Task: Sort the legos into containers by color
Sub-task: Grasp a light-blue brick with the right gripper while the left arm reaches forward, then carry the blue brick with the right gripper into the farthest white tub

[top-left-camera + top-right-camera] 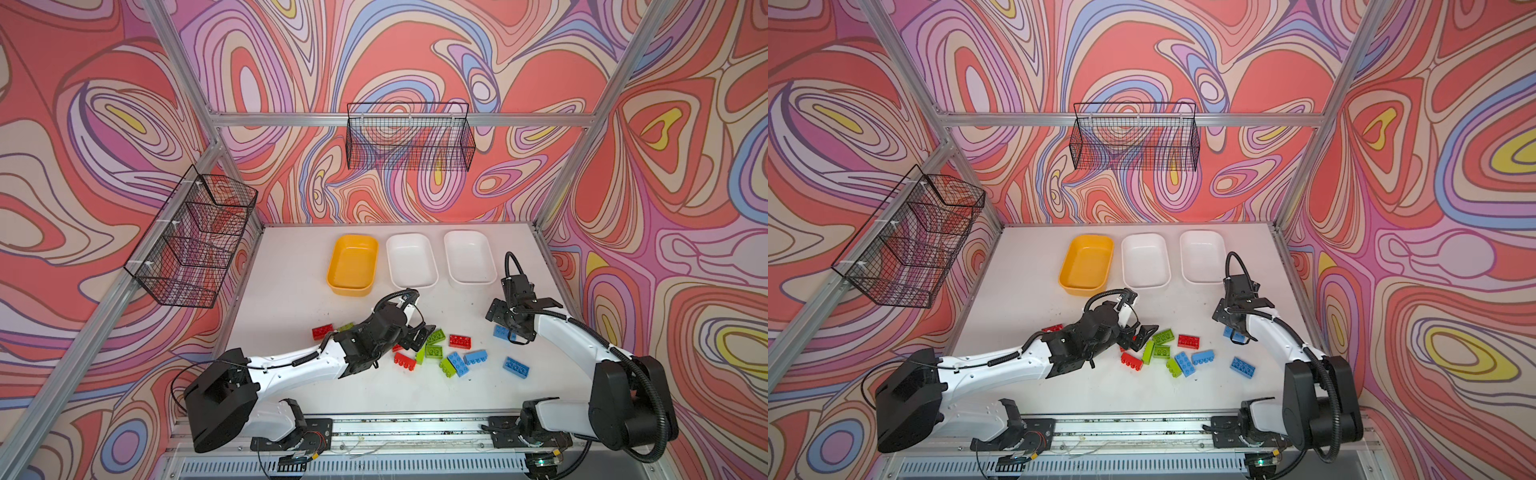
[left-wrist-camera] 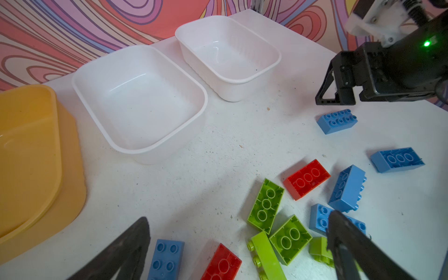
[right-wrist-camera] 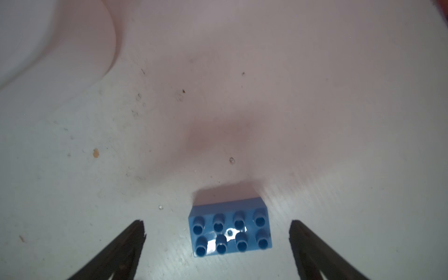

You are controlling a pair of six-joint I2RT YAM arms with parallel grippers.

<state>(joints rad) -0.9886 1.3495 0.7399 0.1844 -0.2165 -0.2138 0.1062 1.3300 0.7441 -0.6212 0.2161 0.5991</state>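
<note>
Next, my right gripper goes down until its open fingers are on either side of the brick's short ends, and closes. The lone blue brick [image 3: 230,228] lies below it, lengthwise between those fingers.
Three empty containers stand in a row at the back: a yellow-orange tub [image 1: 353,266] and two white tubs [image 1: 411,259] [image 1: 469,257]. Red, lime green and light blue legos lie loose mid-table, among them a red brick [image 1: 459,340], a green brick [image 1: 434,336] and a blue brick [image 1: 515,368]. My left gripper [image 2: 238,228] hangs open well above the pile's left side, with a blue brick [image 2: 167,259] and a red brick [image 2: 223,264] on the table below it. My right gripper [image 3: 217,225] is open, pointing down, straddling a lone blue brick [image 3: 230,230] without touching it.
Black wire mesh baskets hang on the back wall [image 1: 409,139] and the left wall [image 1: 195,241]. Aluminium frame posts edge the table. A further red brick [image 1: 322,331] lies left of the left arm's wrist.
</note>
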